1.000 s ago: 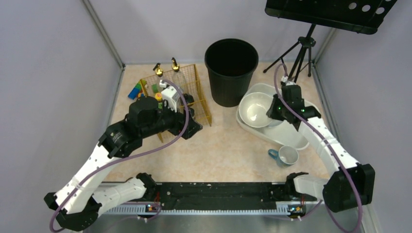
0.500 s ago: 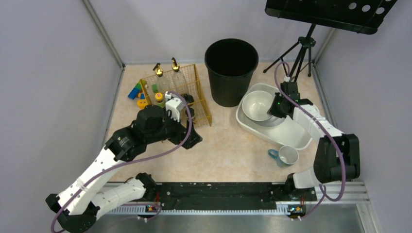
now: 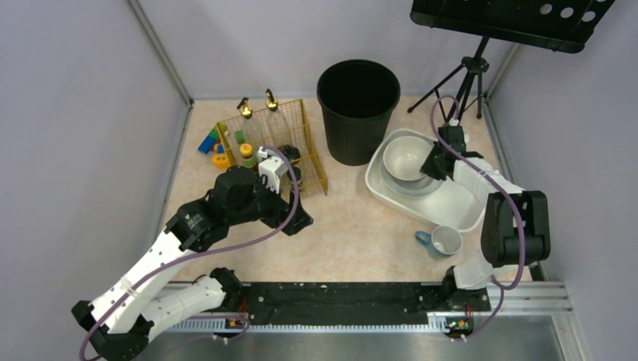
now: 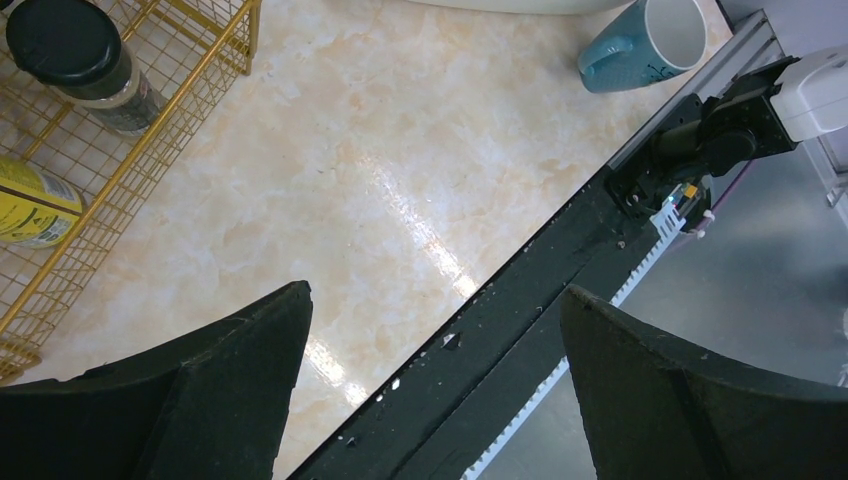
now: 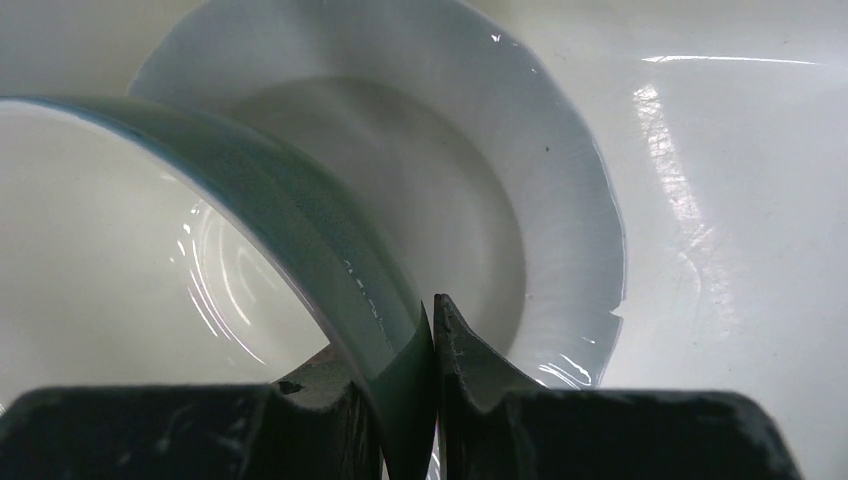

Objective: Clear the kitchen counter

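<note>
The white bowl is just above the white plate (image 5: pixel 520 200) in the tub. My right gripper needs to move down next, set the bowl onto that plate (image 5: pixel 395 208) and release.
The kitchen counter (image 3: pixel 353 218) is a beige-peach marbled tabletop, also in the left wrist view (image 4: pixel 330 170). My right gripper (image 3: pixel 435 161) is shut on the rim of a white bowl (image 3: pixel 406 159) with a grey-green outside (image 5: pixel 300 220). It holds the bowl just above a white plate (image 5: pixel 520 200) inside the white tub (image 3: pixel 459 203). My left gripper (image 3: pixel 295 197) is open and empty above the counter, beside the gold wire basket (image 3: pixel 308 150). A blue-and-white mug (image 3: pixel 442 241) lies on the counter near the tub; it also shows in the left wrist view (image 4: pixel 650 40).
A black bin (image 3: pixel 357 109) stands at the back centre. The basket holds bottles and jars (image 4: pixel 70 60). Coloured toy blocks (image 3: pixel 211 144) lie left of the basket. A black tripod (image 3: pixel 463 86) stands at the back right. A black rail (image 3: pixel 338 297) runs along the front edge.
My right gripper has carried the bowl back and to the right, lowering it over the plate in the tub. My left arm has drawn back a little toward the front.
</note>
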You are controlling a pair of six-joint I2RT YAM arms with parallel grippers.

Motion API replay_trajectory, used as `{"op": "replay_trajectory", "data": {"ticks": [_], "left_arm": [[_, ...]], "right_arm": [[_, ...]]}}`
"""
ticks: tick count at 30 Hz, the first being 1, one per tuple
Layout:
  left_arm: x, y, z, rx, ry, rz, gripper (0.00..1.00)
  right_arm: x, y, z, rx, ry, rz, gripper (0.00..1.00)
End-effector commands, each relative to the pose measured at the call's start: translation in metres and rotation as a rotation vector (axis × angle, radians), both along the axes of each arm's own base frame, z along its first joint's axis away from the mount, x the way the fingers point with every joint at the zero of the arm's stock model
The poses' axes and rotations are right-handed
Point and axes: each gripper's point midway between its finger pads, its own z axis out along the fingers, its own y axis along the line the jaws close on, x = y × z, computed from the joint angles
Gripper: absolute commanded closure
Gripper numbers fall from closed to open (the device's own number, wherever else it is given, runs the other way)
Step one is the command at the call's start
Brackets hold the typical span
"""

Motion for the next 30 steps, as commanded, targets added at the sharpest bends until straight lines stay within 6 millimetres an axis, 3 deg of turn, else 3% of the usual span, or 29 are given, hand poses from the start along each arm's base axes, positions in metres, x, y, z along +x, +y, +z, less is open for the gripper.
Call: {"op": "replay_trajectory", "data": {"ticks": [1, 13, 23, 26, 30], "left_arm": [[0.005, -0.002, 0.011, -0.028, -0.061, -0.005, 0.02], [0.006, -0.002, 0.011, -0.017, -0.058, -0.002, 0.02], [0.007, -0.006, 0.011, -0.023, -0.047, -0.010, 0.03], [0.006, -0.006, 0.011, -0.023, -0.044, -0.014, 0.03], [0.006, -0.007, 0.011, -0.024, -0.041, -0.018, 0.03]], "right_arm": [[0.048, 0.007, 0.044, 0.081, -0.212, -0.034, 1.00], [0.038, -0.016, 0.012, 0.060, -0.160, -0.133, 1.00], [0.032, -0.015, -0.003, 0.092, -0.120, -0.139, 0.99], [0.031, -0.012, -0.002, 0.103, -0.121, -0.129, 0.64], [0.030, -0.008, 0.008, 0.120, -0.135, -0.111, 0.39]]}}
